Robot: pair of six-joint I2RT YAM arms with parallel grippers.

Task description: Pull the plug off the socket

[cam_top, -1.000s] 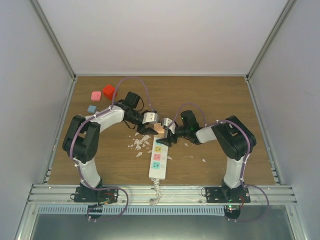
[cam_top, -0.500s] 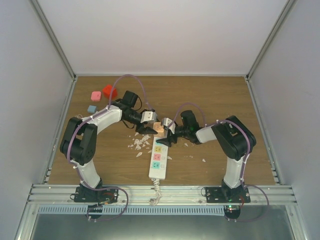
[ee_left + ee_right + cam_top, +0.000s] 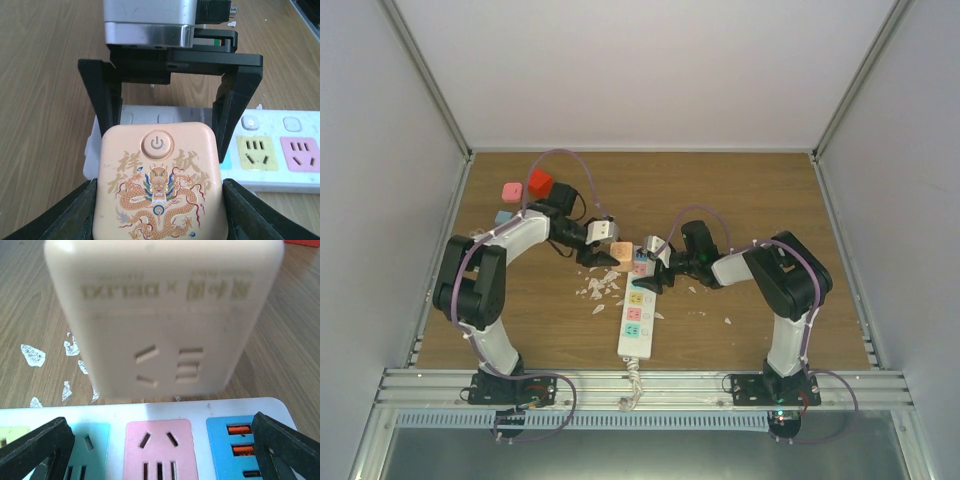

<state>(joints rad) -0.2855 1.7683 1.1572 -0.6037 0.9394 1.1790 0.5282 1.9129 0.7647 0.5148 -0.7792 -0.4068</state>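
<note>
Next, my left gripper swings outward, to its left in the top view, to the spot (image 3: 527,203) beside the red block, lowers the unplugged plug and releases it.
The plug (image 3: 160,185) is a peach block with a dragon print and a power button. My left gripper (image 3: 160,212) is shut on its sides and holds it just left of the socket's far end (image 3: 621,252). The socket (image 3: 636,315), a long white strip with pastel panels (image 3: 159,450), lies mid-table. My right gripper (image 3: 160,440) stands open over the strip's far end, one fingertip (image 3: 35,450) towards either end of its face, pink panel between. The plug's pale side (image 3: 165,315) hangs beyond the strip. In the top view the right gripper (image 3: 653,272) is clear of the left gripper (image 3: 615,256).
Red (image 3: 540,183), pink (image 3: 510,190) and blue (image 3: 503,216) blocks lie at the far left. White scraps (image 3: 598,288) litter the wood left of the strip, and a few (image 3: 728,320) lie on its right. The strip's twisted cord (image 3: 633,385) runs to the near edge.
My left gripper has drawn back to the left with the plug, which has come away from the strip's far end. The uncovered panel now shows. The right gripper has stayed put.
</note>
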